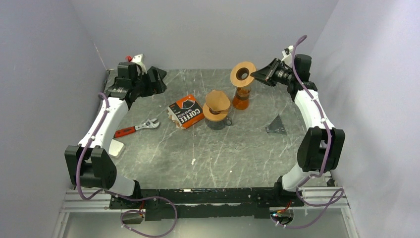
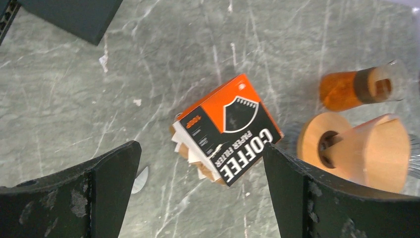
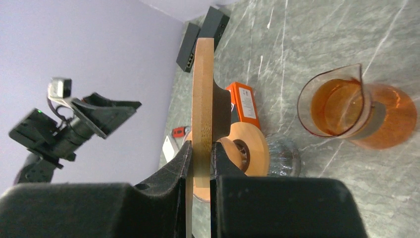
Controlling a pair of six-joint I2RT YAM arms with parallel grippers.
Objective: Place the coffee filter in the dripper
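Note:
I should lower the wooden ring in my right gripper next until it rests on the carafe's rim [image 1: 243, 89] [image 3: 332, 101], because it is still hanging above the opening of the amber glass carafe.
A glass dripper with a wooden collar [image 1: 216, 118] stands mid-table; a tan paper filter cone [image 1: 218, 101] rests on it. In the left wrist view the collar [image 2: 313, 141] and cone [image 2: 384, 151] sit right of the orange-black coffee filter box [image 2: 228, 126], which also shows from above [image 1: 186, 111]. My right gripper [image 1: 258, 74] is shut on the edge of a wooden ring [image 1: 242, 73], held above an amber glass carafe [image 1: 241, 99]. The ring is edge-on in the right wrist view [image 3: 203, 89], between the right gripper's [image 3: 201, 148] jaws. My left gripper [image 1: 156, 79] is open and empty at the back left, the box seen between its fingers [image 2: 111, 173].
A red-handled adjustable wrench [image 1: 136, 128] and a white flat object [image 1: 117, 148] lie at the left. A dark triangular piece [image 1: 276, 125] lies at the right. Black blocks [image 3: 205, 25] sit at the back left. Walls close in on three sides.

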